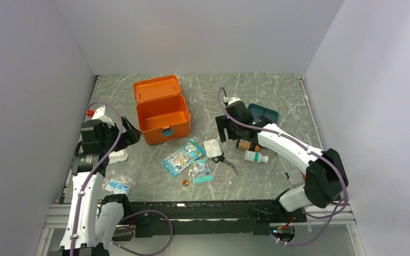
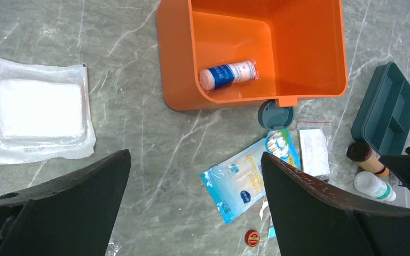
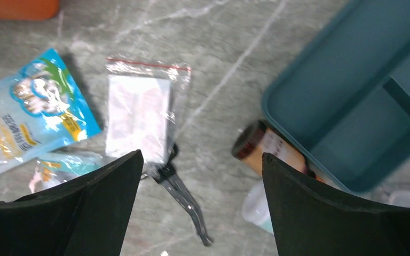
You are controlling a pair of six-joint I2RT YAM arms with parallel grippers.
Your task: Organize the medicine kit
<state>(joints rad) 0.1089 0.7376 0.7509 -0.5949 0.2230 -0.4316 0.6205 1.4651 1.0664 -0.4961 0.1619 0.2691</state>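
Observation:
My right gripper needs to turn and lower next, down and to the right in the wrist view, over the brown bottle's body (image 1: 239,144) (image 3: 255,142), because it lies at a slant to my fingers.
The orange medicine kit (image 1: 162,116) stands open at the back left of the table, lid (image 1: 156,87) flipped back. A blue-and-white bandage roll (image 2: 228,74) lies inside the kit (image 2: 299,53). My left gripper (image 2: 195,154) is open and empty, hovering left of the kit above bare table. My right gripper (image 3: 203,154) is open too, hanging over the black scissors (image 3: 184,197), with the brown bottle (image 3: 267,149) just beyond its right finger. Nothing sits between either pair of jaws.
A teal divided tray (image 1: 263,113) lies behind the right gripper. In front of the kit are a blue swab pouch (image 1: 182,157), a clear zip bag (image 1: 212,147), a white bottle (image 1: 256,157) and a small red tin (image 1: 185,182). A white gauze pack (image 2: 38,109) lies at the left.

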